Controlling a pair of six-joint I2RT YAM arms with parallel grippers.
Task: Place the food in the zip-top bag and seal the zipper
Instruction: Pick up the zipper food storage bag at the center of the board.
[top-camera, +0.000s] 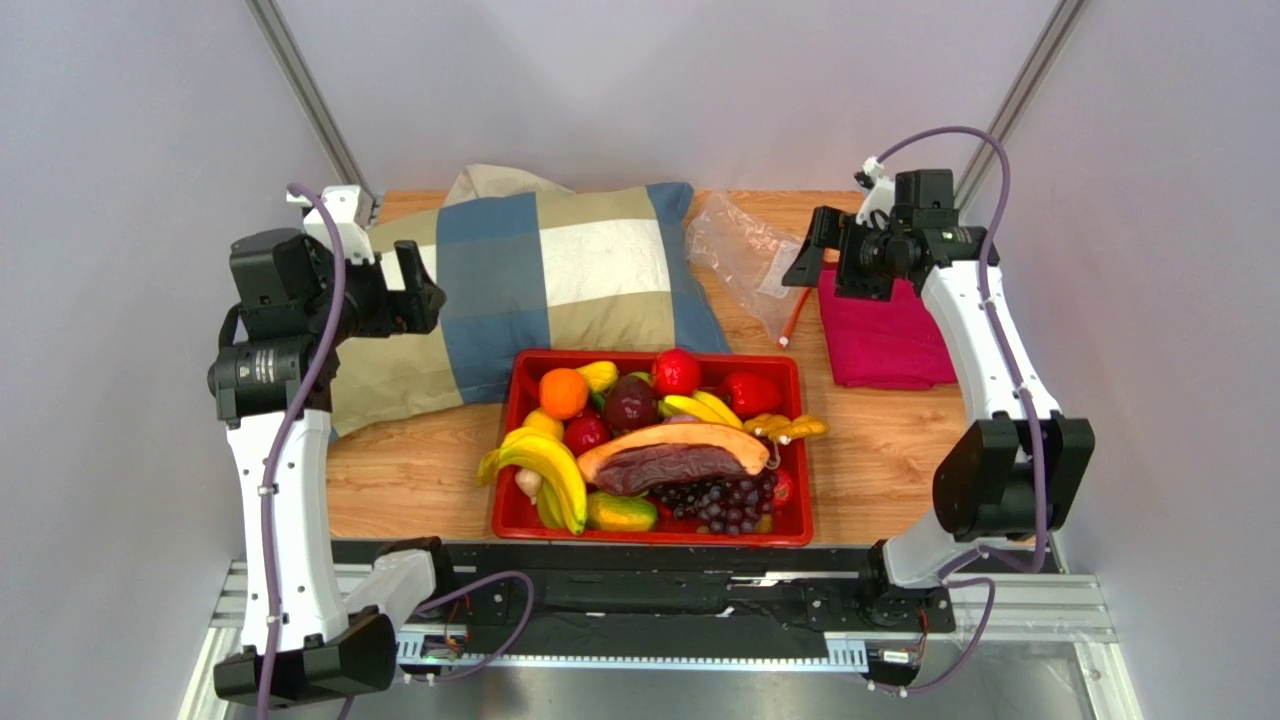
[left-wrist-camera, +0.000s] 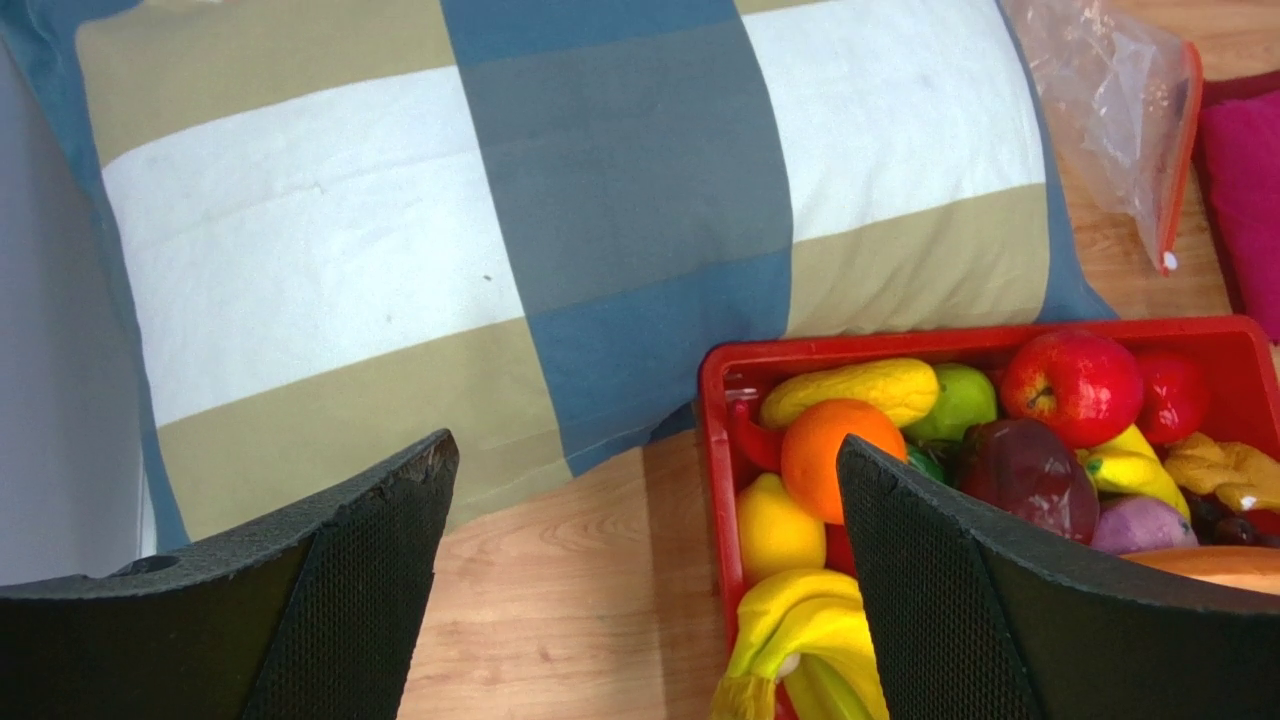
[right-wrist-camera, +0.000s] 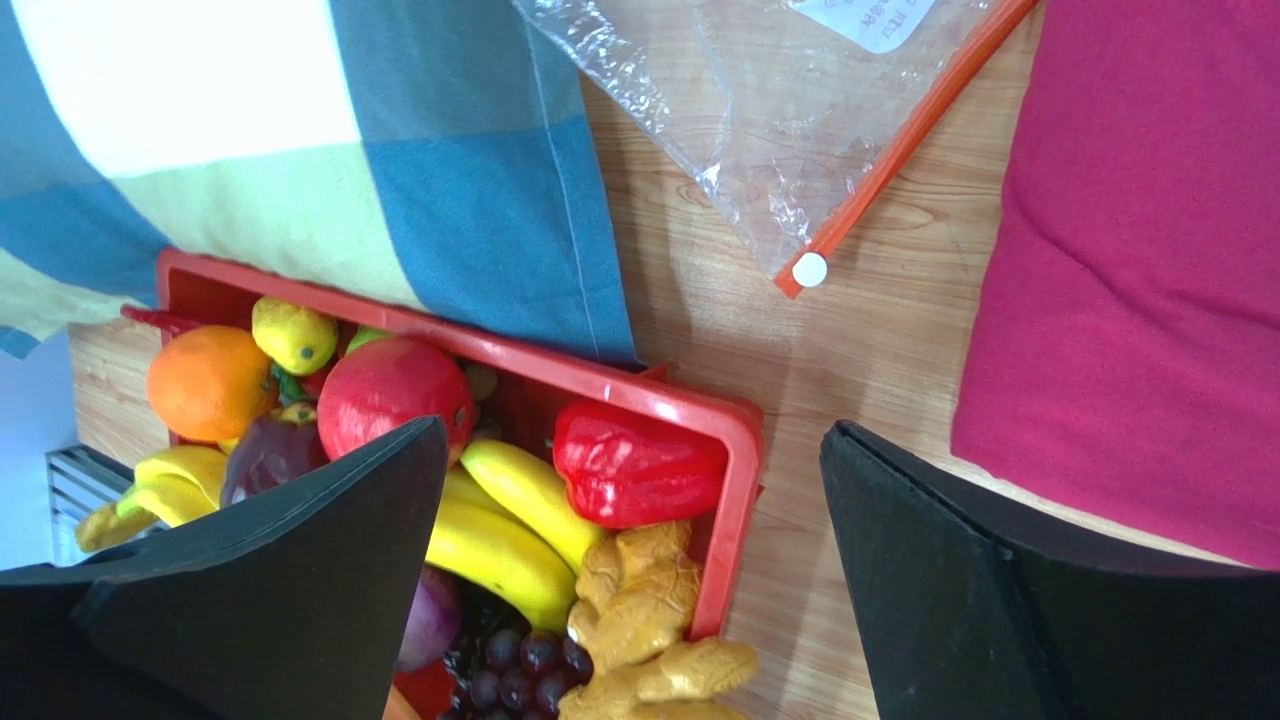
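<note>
Bare wood leaves room for the fingers at the zipper edge near its white tab (top-camera: 800, 311) (right-wrist-camera: 866, 198), so the right gripper should next move down and to the right in the wrist view onto it.
The food lies heaped in a red tray (top-camera: 649, 536) at the table's middle. On top is a long orange-rimmed slice with maroon flesh (top-camera: 676, 455). A pink-purple onion ball (left-wrist-camera: 1138, 525) shows among bananas, an orange and grapes. The clear zip-top bag (top-camera: 739, 248) lies flat and crinkled behind the tray, and its red-orange zipper (right-wrist-camera: 902, 150) runs along the edge nearest the cloth. My left gripper (left-wrist-camera: 646, 447) hangs open over the tray's left rim and bare wood. Over the tray's far right corner my right gripper (right-wrist-camera: 634, 432) is open too. Neither holds anything.
A checked blue, tan and white pillow (top-camera: 526, 285) fills the back left, touching the tray's far rim. A folded magenta cloth (top-camera: 887, 338) lies at the back right beside the bag. Grey walls close in on both sides.
</note>
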